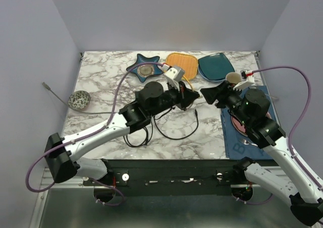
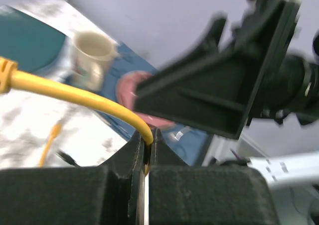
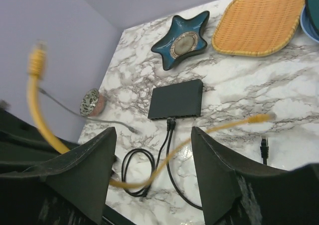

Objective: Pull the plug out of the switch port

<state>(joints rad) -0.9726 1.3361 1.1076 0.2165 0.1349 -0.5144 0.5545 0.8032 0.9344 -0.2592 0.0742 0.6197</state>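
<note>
The yellow cable point(image 2: 75, 94) hangs free of the switch point(image 3: 177, 99), so my left gripper swings to the left in the top view next, tilting down by the patterned bowl.
The switch point(image 3: 177, 99) is a flat black box lying on the marble in the right wrist view; the left arm hides it in the top view. Two black cables are plugged into its near edge point(image 3: 171, 121). My left gripper point(image 1: 190, 94) is held above the table, shut on a yellow cable point(image 2: 75, 94) that hangs free, with one yellow plug point(image 3: 36, 60) up in the air and the other point(image 3: 259, 118) near the table. My right gripper point(image 1: 208, 95) is open and empty, facing the left gripper; the switch lies below between its fingers point(image 3: 234, 175).
A blue star dish point(image 1: 146, 69), an orange woven plate point(image 1: 182, 64), a teal plate point(image 1: 216, 66) and a cup point(image 1: 233, 78) stand along the back. A patterned bowl point(image 1: 79, 100) sits left. Black cable loops point(image 1: 174, 132) lie in front. A blue mat point(image 1: 234, 139) lies right.
</note>
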